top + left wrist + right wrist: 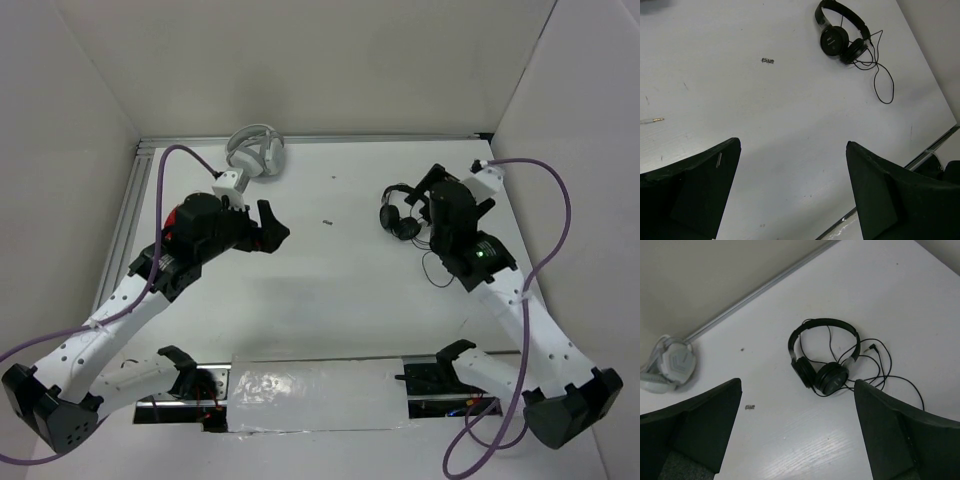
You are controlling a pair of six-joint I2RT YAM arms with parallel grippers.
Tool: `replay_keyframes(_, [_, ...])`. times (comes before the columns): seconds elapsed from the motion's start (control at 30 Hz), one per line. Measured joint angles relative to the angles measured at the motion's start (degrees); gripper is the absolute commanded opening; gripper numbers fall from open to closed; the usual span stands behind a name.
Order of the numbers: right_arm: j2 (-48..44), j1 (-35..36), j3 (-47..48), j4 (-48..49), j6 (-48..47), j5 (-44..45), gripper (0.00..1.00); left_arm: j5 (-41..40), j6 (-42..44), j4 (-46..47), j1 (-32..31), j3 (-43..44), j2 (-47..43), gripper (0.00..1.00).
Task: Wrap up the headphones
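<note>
The slim headband is below my right gripper, which should next go down with its fingers open astride the headband's side by the plug (858,342), clear of the bulky ear pads.
The black headphones (400,213) lie flat on the white table at the right, ear pads folded close together. Their thin cable (436,271) trails loose toward the near side. In the right wrist view the headphones (822,372) lie just ahead of the fingers, with the cable (882,371) looped to their right and its plug (871,346) free. My right gripper (797,381) is open and empty, hovering beside them (433,190). My left gripper (792,145) is open and empty over the table's left half (272,229), far from the headphones (840,36).
White/grey headphones (255,150) lie at the back rail, also in the right wrist view (670,365). A red object (178,218) shows under my left arm. A small dark speck (327,222) lies mid-table. A gold-tipped plug (652,120) lies at left. A shiny strip (310,395) covers the near edge.
</note>
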Motion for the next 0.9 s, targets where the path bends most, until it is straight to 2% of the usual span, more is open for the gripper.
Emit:
replay_keyframes(0.1, [4.6, -0.1, 1.1, -1.0, 1.6, 4.0, 1.00, 0.0, -0.4, 0.1, 0.0, 0.0, -0.1, 0.99])
replay_keyframes(0.17, [7.1, -2.0, 1.1, -0.9, 1.4, 3.5, 1.00, 0.1, -0.4, 0.3, 0.1, -0.5, -0.5, 0.99])
replay_keyframes(0.33, [9.0, -12.9, 0.7, 0.3, 1.1, -4.2, 1.00, 0.2, -0.4, 0.2, 0.2, -0.9, -0.7, 0.99])
replay_keyframes(0.47, [9.9, -17.3, 1.4, 1.0, -0.6, -7.0, 1.00, 0.2, -0.4, 0.2, 0.7, -1.0, -1.0, 0.99])
replay_keyframes(0.73, [25.2, -29.8, 9.3, 0.9, -3.5, -15.2, 1.00, 0.5, -0.5, 0.5, 2.9, -3.1, -1.6, 0.99])
replay_keyframes(0.77, [27.2, -30.6, 9.7, 1.0, -4.2, -15.9, 0.94, 0.6, -0.5, 0.5, 3.3, -3.1, -1.6, 0.99])
replay_keyframes(0.9, [34.4, -31.9, 13.1, -0.5, -9.2, -24.0, 0.95, 1.4, -0.5, 0.5, 4.5, -3.5, -1.6, 0.99])
